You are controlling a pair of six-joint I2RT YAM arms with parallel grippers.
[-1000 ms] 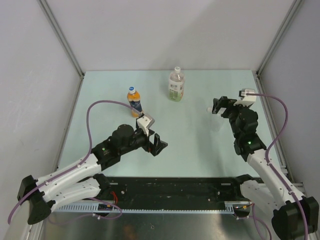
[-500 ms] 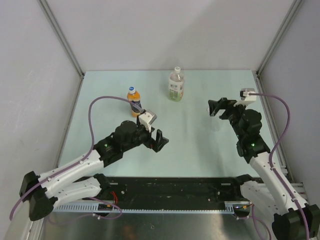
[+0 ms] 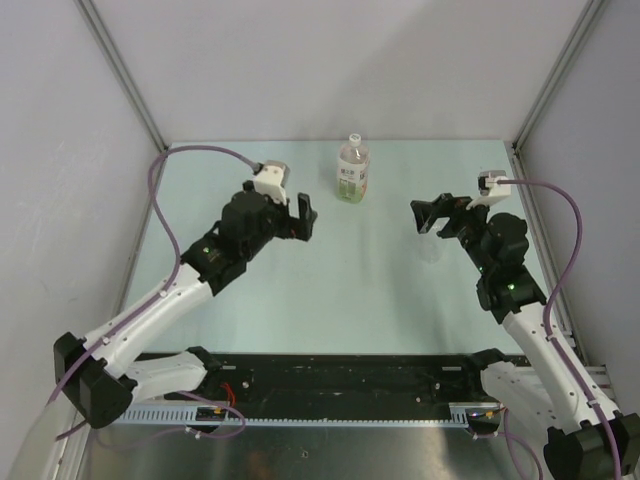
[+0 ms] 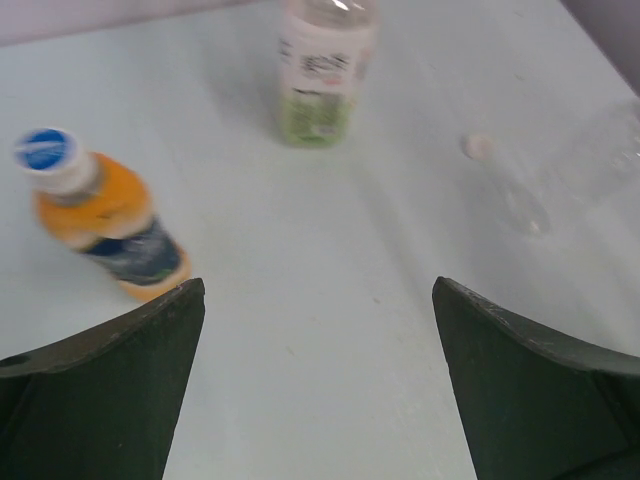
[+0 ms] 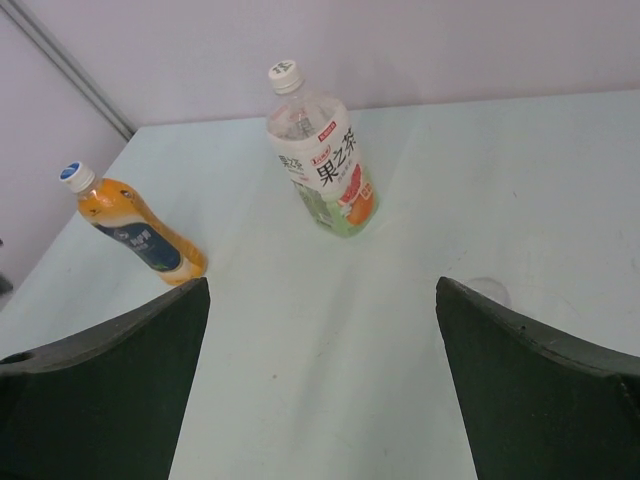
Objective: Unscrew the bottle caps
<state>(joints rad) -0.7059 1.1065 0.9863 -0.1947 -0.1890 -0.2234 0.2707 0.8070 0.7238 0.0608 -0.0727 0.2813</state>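
Observation:
My left gripper needs to move outward and to the left in the top view next, then go down around the orange bottle's blue-and-white cap (image 4: pixel 56 160), because the cap is still screwed on.
An orange drink bottle (image 4: pixel 105 225) leans at the left, its blue-and-white cap (image 4: pixel 45 150) screwed on; it also shows in the right wrist view (image 5: pixel 140 235). The left arm hides it in the top view. A clear tea bottle (image 3: pixel 352 172) with a green label stands at the back, white cap (image 5: pixel 284 75) on. A small whitish cap (image 4: pixel 478 147) lies loose on the table. My left gripper (image 3: pixel 302 217) hovers open just right of the orange bottle. My right gripper (image 3: pixel 430 215) is open too, facing both bottles, nothing between its fingers.
A faint see-through bottle (image 4: pixel 585 165) seems to lie on the table at the right, near the loose cap. The pale green table (image 3: pixel 330 290) is bounded by white walls and metal frame posts (image 3: pixel 125 75) at the back corners.
My left arm has swung away from the near middle toward the back, and now covers the orange bottle in the top view. The right gripper has edged slightly left. Both stay open.

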